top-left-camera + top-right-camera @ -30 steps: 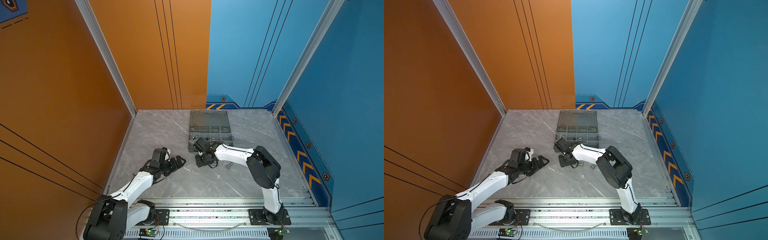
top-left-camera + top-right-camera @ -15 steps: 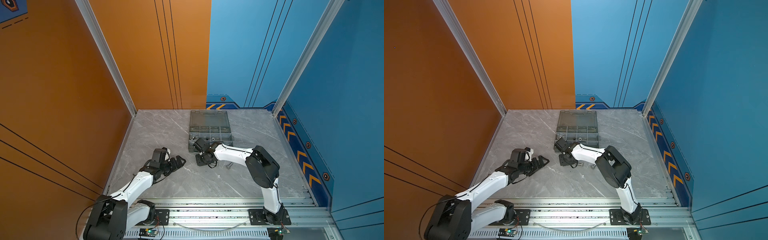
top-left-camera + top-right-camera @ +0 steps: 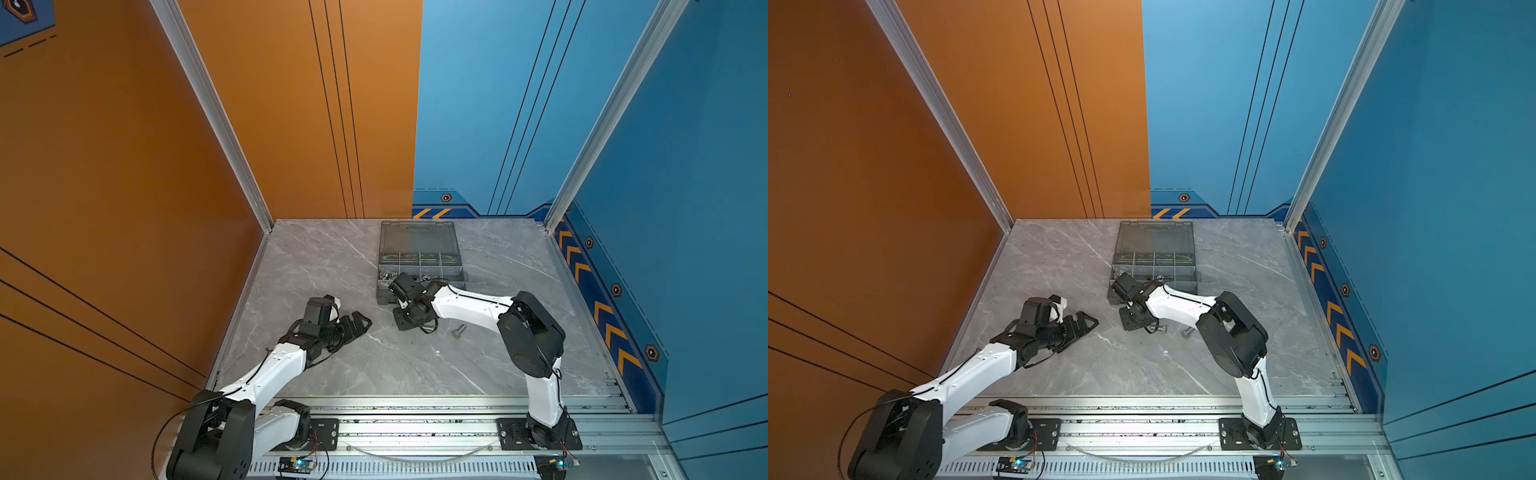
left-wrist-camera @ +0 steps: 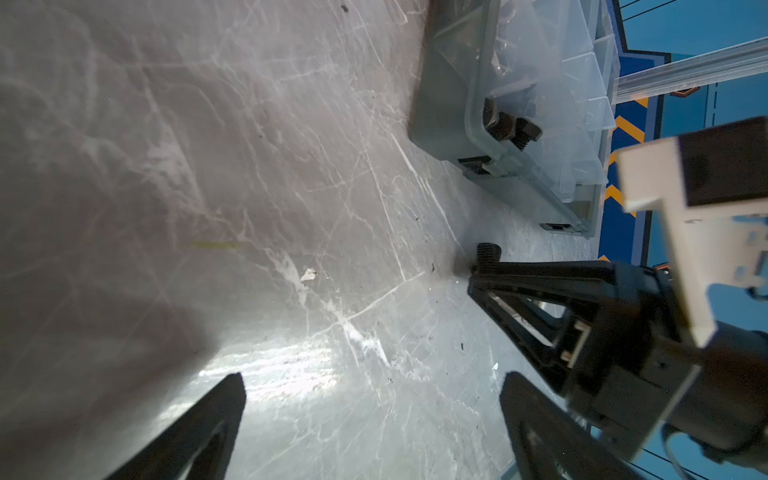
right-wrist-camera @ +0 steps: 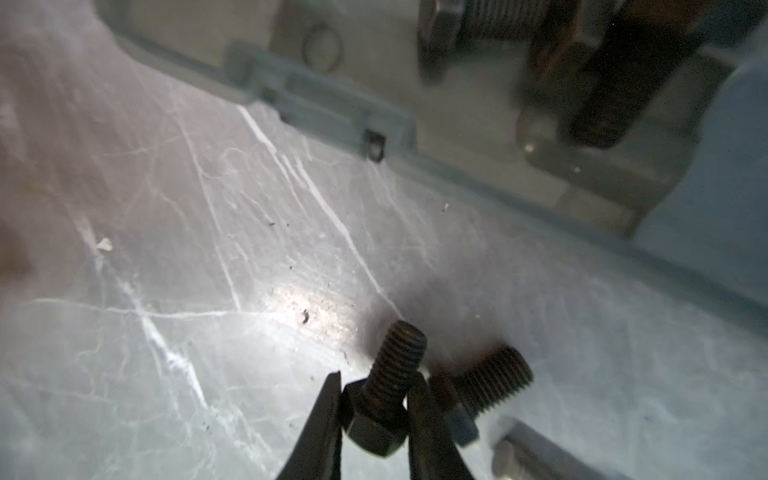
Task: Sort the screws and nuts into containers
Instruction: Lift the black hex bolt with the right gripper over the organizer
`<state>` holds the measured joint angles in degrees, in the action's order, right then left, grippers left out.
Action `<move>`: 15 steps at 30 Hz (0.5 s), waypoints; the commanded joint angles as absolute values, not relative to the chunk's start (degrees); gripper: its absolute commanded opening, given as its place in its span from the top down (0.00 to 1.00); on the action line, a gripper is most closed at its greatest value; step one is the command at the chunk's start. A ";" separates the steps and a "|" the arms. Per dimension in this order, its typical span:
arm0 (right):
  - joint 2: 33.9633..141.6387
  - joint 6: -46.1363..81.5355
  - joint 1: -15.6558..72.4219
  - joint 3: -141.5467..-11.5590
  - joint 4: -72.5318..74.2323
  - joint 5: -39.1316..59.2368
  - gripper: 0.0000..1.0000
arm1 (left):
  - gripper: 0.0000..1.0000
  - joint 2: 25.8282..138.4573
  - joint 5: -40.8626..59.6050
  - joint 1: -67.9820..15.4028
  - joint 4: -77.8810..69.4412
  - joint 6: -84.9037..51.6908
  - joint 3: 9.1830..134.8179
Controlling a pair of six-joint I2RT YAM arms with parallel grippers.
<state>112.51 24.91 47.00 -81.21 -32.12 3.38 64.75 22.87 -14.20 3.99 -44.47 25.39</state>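
The compartment with other black screws is outward of my right gripper. I will lift my right gripper outward over the near compartment [image 5: 512,88] and let go of the black screw.
My right gripper [image 5: 376,386] is shut on a black screw [image 5: 386,395], gripped by its hex head and standing just off the marble table. A second black screw [image 5: 486,382] lies right beside it, and a silver screw [image 5: 536,453] a little further off. In both top views that gripper [image 3: 403,322] points down in front of the containers' grey case [image 3: 461,272], with the silver screw [image 3: 458,331] to its right. My left gripper [image 3: 357,324] rests open and empty to the left. Black screws [image 4: 511,126] lie in a near compartment. Nuts are too small to tell.
The case's smoky lid [image 3: 417,235] lies open flat towards the back wall. Small silver parts [image 3: 388,274] sit in the near left compartment. Orange and blue walls enclose the table, and a metal rail [image 3: 415,419] runs along its front edge.
My right gripper's jaws have come together on the black screw, and the arm has hardly shifted. The left arm has not moved.
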 commanded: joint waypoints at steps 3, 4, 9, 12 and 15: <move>104.09 11.91 42.96 -83.80 -35.41 8.44 1.00 | 0.02 63.82 24.16 -13.66 3.57 -44.44 24.70; 103.74 10.02 42.37 -84.50 -35.72 8.86 1.00 | 0.02 63.81 24.22 -13.64 3.52 -44.45 24.70; 104.91 1.24 40.52 -90.46 -38.70 10.29 1.00 | 0.02 63.74 24.33 -13.80 3.51 -44.64 24.95; 106.97 -3.07 38.57 -93.62 -39.21 11.21 1.00 | 0.02 63.40 24.37 -13.89 3.48 -44.96 25.09; 109.48 -5.22 37.74 -96.52 -40.13 12.44 1.00 | 0.02 62.61 24.50 -14.05 3.51 -45.24 25.30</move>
<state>106.50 0.43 38.96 -94.00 -37.15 10.39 63.96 23.05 -14.20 3.97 -44.71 25.39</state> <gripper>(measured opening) 0.239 0.977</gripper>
